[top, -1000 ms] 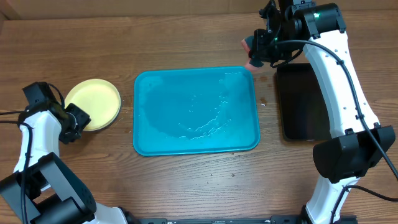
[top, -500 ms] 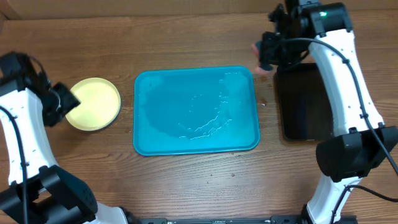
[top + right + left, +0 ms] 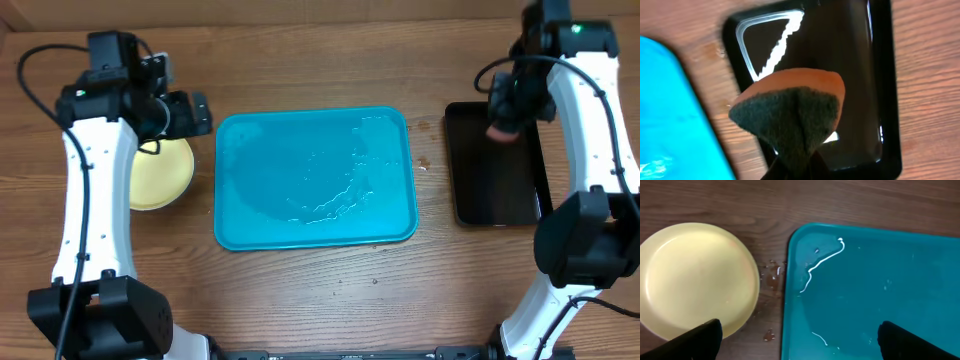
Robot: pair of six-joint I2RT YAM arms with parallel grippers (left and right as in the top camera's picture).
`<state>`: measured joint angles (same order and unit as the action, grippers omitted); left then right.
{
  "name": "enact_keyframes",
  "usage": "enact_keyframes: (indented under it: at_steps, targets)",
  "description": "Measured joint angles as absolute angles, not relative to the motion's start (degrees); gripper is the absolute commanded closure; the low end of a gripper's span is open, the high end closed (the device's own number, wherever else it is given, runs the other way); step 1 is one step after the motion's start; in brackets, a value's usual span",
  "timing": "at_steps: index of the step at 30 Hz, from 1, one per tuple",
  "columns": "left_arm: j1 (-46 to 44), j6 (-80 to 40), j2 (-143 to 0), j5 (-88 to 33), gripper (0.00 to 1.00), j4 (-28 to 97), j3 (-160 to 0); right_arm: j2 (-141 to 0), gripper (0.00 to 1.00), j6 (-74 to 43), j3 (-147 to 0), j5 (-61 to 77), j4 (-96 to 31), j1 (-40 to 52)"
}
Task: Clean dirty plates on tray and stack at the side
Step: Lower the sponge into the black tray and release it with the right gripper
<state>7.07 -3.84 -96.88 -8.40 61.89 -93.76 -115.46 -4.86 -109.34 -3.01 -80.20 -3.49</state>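
I should lower my right gripper next and release the orange sponge [image 3: 790,107] onto the black tray's wet bottom. The tray's bottom is below my gripper and has open room for the sponge.
A pale yellow plate [image 3: 165,180] lies on the wood just left of the tray [image 3: 315,225]; I cannot tell whether others lie under it. The turquoise tray holds only streaks of water. My left gripper [image 3: 185,117] hovers open above the plate's far right edge and holds nothing. In the left wrist view the plate [image 3: 695,277] and the tray [image 3: 875,280] sit on either side of the gap between my fingers [image 3: 697,340]. My right gripper [image 3: 795,172] is shut on an orange sponge [image 3: 790,107], dark scrub side towards the camera, over the black tray [image 3: 875,75].
The narrow black tray [image 3: 470,190] stands right of the turquoise one, with a strip of wood between them. Small water drops [image 3: 771,277] lie on the table between plate and tray. A cardboard wall [image 3: 300,12] runs along the far edge.
My left arm rose from the plate's left side to its far right edge, and its jaws opened wide. My right arm carried the sponge from the turquoise tray's far corner to over the black tray.
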Motion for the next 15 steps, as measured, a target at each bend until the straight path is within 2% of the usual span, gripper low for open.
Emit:
enact_keyframes:
  at_steps: [7, 15]
  targets:
    - [4.82, -3.95, -96.88, -8.84, 0.0, 61.04, -93.76, -115.74, 0.89, 0.14, -94.26, -3.64, -70.5, -4.8]
    - [4.69, -4.08, -96.88, -9.23, 0.01, 60.99, -93.76, -115.83, 0.67, 6.66, -89.62, -3.88, -65.08, -4.8]
